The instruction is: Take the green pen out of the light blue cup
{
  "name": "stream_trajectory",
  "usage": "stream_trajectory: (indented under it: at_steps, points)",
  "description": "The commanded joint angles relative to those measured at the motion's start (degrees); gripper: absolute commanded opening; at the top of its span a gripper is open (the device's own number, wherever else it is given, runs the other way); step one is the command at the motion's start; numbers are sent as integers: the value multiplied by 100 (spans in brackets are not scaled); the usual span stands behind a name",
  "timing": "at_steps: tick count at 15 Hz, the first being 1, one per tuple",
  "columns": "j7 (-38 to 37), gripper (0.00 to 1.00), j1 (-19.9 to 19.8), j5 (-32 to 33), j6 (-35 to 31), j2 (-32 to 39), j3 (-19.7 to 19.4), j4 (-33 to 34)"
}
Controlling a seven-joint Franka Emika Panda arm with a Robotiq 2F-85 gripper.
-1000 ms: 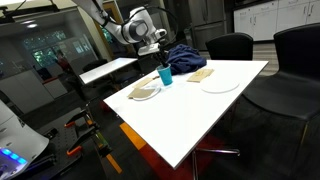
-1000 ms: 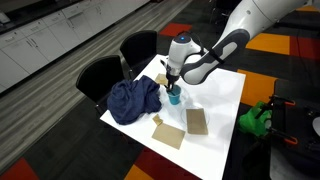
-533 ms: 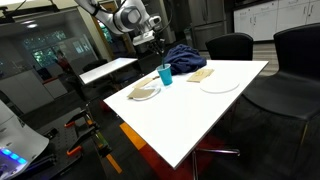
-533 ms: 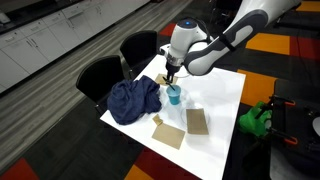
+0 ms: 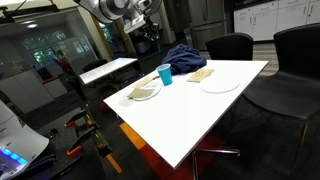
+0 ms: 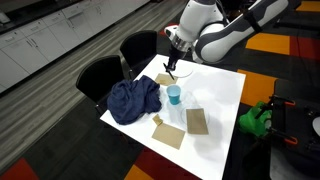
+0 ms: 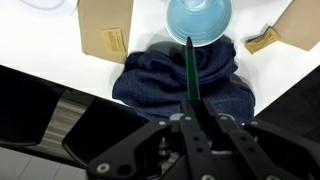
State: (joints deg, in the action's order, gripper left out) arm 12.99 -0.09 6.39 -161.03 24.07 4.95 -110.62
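Note:
I should next lower my gripper to the bare tabletop (image 6: pixel 207 99) beside the cardboard-covered plate and release the green pen there, since its tip is clear of the cup.
My gripper (image 7: pixel 197 122) is shut on the green pen (image 7: pixel 190 75), which points away from the jaws toward the light blue cup (image 7: pixel 199 19). The pen's tip is outside the cup and above it. In both exterior views the gripper (image 6: pixel 173 62) (image 5: pixel 152 27) is raised well above the light blue cup (image 6: pixel 174 95) (image 5: pixel 165 75), which stands upright on the white table (image 6: pixel 215 100). The pen hangs as a thin dark line under the gripper (image 6: pixel 172 72).
A dark blue cloth (image 6: pixel 133 99) lies bunched next to the cup. Brown cardboard pieces (image 6: pixel 196 121) lie on the table, with a white plate (image 5: pixel 219 84) at one side. Black chairs (image 6: pixel 138 47) stand along the table's edge.
The gripper has risen from the cup's rim to well above it, carrying the green pen up out of the cup.

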Motion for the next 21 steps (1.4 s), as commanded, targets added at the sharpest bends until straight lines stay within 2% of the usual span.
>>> stream_trajectory:
  at_steps: [1, 6, 14, 21]
  points:
    - [-374, 3, 140, 174, 4, -735, -317, -634]
    - [-1361, 3, 383, 850, 547, -1255, -937, -993]
    - [-1786, 3, 194, 696, 1969, -1390, -861, -1177]
    - [-1878, 3, 29, 314, 2442, -1066, -832, -1231]
